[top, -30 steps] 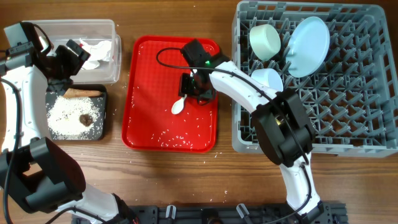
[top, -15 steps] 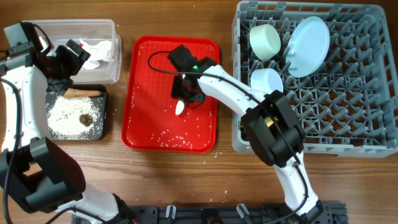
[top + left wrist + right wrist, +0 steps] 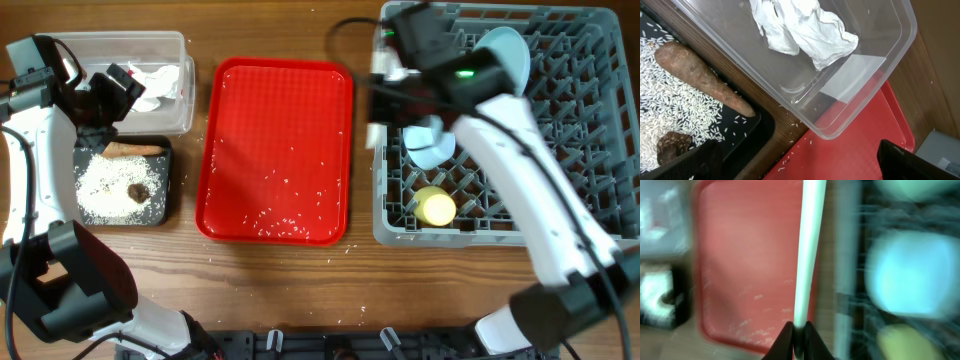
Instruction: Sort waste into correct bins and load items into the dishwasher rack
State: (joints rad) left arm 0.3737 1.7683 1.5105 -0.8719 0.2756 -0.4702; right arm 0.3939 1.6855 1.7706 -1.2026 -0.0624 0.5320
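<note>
The spoon (image 3: pixel 807 255) goes across and down for release next, as the rack's empty wires beside the yellow cup lie below my right gripper, to its right in the overhead view.
My right gripper (image 3: pixel 390 95) is shut on the white plastic spoon (image 3: pixel 807 255), held over the left wall of the grey dishwasher rack (image 3: pixel 580 200); the view is motion-blurred. The rack holds a pale-blue plate (image 3: pixel 500 60), a pale bowl (image 3: pixel 430 140) and a yellow cup (image 3: pixel 436 206). My left gripper (image 3: pixel 800 167) is open and empty above the gap between the clear tub (image 3: pixel 60 45) and the black tray (image 3: pixel 165 150). The napkin (image 3: pixel 800 27) lies in the tub. The carrot-like stick (image 3: pixel 700 77), rice (image 3: pixel 100 185) and brown lump (image 3: pixel 672 145) lie in the black tray.
The red serving tray (image 3: pixel 280 120) lies between the bins and the rack, with scattered rice grains (image 3: pixel 270 215) near its front. My right arm crosses the rack's far left corner and hides what stands there. A few rice grains lie on the wood by the tub.
My right gripper took the spoon off the red tray and swung right to the rack's left edge. The yellow cup now shows. The left arm has not moved.
</note>
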